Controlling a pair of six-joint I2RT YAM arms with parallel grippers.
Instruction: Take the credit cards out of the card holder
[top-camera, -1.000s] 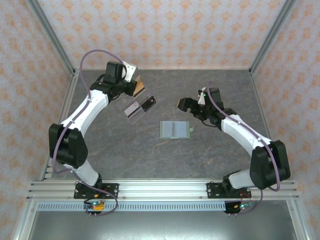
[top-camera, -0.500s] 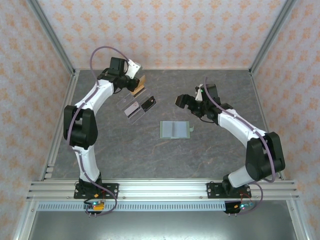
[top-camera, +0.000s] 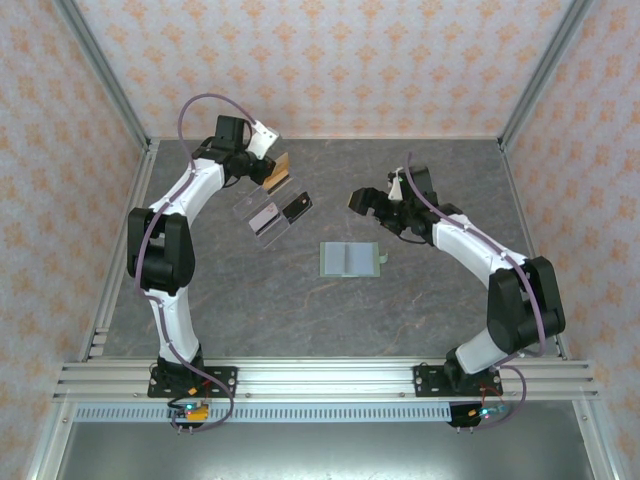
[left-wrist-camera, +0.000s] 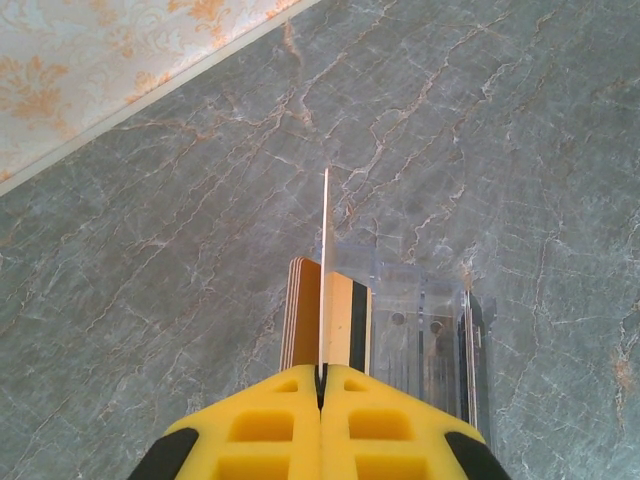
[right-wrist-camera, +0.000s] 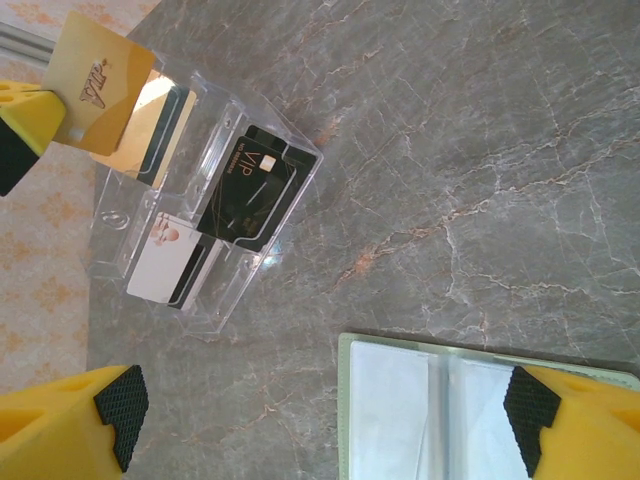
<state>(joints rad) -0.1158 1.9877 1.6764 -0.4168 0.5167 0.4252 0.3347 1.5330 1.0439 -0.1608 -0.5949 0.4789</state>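
Note:
The clear tray's far slot (top-camera: 277, 181) (left-wrist-camera: 345, 318) has tan cards in it and is below my left gripper's fingers, so my left gripper needs to go down to it next and release the gold card there.
The sage-green card holder (top-camera: 349, 259) lies open like a book at the table's middle, its little tab (top-camera: 383, 257) on the right; its clear sleeves (right-wrist-camera: 480, 420) look empty. My left gripper (top-camera: 268, 160) is shut on a gold card (top-camera: 281, 165), which hangs over the far end of the clear tray (top-camera: 272, 205). In the left wrist view that card (left-wrist-camera: 324, 260) is edge-on between the closed yellow fingers (left-wrist-camera: 280, 430). My right gripper (top-camera: 365, 205) hovers open above the table, beyond the holder's far edge, holding nothing.
The clear tray (right-wrist-camera: 200, 200) holds tan cards (right-wrist-camera: 165, 125) in its far slot, a black VIP card (right-wrist-camera: 250, 195) and a white card (right-wrist-camera: 165, 260). The back wall (left-wrist-camera: 120, 60) rises just behind the tray. Bare marble table (top-camera: 300, 310) lies in front of the holder.
The left arm has folded its elbow in and drawn the gold card slightly toward the back wall. The right gripper has crept a little left and away from the holder.

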